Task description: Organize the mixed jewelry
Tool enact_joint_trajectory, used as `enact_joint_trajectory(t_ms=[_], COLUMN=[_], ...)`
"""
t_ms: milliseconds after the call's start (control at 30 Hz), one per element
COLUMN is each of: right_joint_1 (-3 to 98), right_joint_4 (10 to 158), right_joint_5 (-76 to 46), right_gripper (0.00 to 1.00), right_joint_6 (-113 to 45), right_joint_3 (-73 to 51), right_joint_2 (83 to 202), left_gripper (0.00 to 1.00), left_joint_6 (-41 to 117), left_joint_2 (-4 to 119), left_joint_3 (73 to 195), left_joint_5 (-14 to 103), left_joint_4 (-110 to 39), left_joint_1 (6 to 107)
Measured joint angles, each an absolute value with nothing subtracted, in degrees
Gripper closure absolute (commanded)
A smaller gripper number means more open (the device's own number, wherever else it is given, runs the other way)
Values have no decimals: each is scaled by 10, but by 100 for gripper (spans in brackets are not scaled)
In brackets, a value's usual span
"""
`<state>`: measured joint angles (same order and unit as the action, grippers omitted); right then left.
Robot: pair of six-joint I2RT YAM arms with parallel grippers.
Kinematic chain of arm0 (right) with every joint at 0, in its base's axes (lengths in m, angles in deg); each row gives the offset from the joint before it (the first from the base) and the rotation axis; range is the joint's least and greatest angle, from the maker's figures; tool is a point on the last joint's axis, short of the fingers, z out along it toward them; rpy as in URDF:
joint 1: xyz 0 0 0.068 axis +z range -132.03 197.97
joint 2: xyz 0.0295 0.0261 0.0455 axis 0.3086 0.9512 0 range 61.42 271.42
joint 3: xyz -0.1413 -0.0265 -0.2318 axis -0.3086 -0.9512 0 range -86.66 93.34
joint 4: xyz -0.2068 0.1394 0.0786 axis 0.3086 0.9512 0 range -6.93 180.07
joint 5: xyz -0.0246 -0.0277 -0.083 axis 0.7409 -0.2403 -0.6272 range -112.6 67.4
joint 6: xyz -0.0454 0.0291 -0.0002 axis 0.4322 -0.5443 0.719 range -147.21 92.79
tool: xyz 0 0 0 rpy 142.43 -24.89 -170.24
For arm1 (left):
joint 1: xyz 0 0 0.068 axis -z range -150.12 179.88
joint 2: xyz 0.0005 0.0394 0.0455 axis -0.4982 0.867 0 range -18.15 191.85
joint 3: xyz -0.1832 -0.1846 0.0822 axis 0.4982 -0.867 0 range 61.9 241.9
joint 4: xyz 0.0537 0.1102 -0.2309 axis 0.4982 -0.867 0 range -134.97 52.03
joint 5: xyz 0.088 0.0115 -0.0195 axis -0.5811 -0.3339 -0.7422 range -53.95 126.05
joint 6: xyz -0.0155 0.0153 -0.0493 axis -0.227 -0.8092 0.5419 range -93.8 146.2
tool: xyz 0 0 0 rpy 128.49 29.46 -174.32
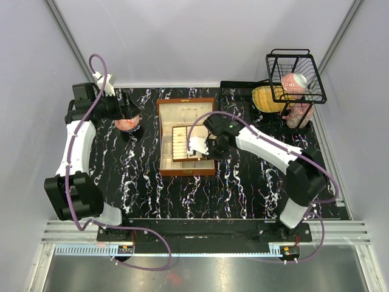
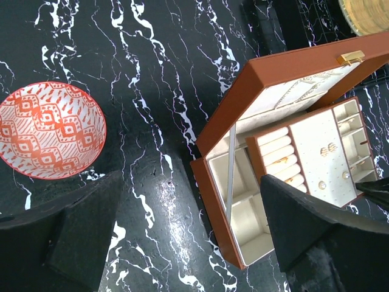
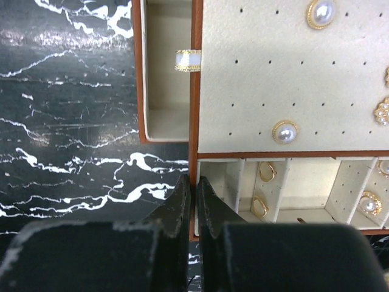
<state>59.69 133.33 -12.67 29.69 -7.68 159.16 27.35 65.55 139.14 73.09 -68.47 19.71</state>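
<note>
I next need to draw my right gripper back, to the left in the top view and down, and release the offset tray inside the cream-lined box below it.
The brown wooden box point(image 1: 164, 131) lies open mid-table, cream-lined. The cream compartment tray point(image 1: 182, 146) rests skewed over it. My right gripper point(image 1: 203, 146) is shut on the tray's brown side wall point(image 3: 194, 140). The jewelry shows on the tray: pearl studs point(image 3: 285, 131) on the pin pad and small gold hoops point(image 3: 266, 172) in the slots. Gold bits also glint on the tray in the left wrist view point(image 2: 331, 148). I see no silvery hoop. My left gripper point(image 1: 124, 115) hangs open and empty over bare table point(image 2: 188, 237), between the bowl and the box point(image 2: 219, 201).
A red-and-white patterned bowl point(image 2: 48, 129) sits left of the box, empty. At the back right stands a black wire basket point(image 1: 304, 91) holding a pink patterned bowl, with a yellow woven piece point(image 1: 266, 98) and a pink cup lower down.
</note>
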Motion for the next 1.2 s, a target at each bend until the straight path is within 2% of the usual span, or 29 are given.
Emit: enact_joint_trajectory(t_ms=[300, 1200], right_joint_1=[629, 668], right_joint_4=[1337, 1344], right_joint_5=[-132, -131], right_gripper=[100, 100], right_joint_6=[266, 208], right_joint_3=[-33, 3], right_joint_2=[1652, 1691], left_gripper=[3, 3], left_joint_6=[273, 259], left_joint_2=[656, 656], left_joint_3=[1391, 1390], left_joint_5=[748, 775], left_joint_4=[-679, -679], left_joint_1=[189, 184])
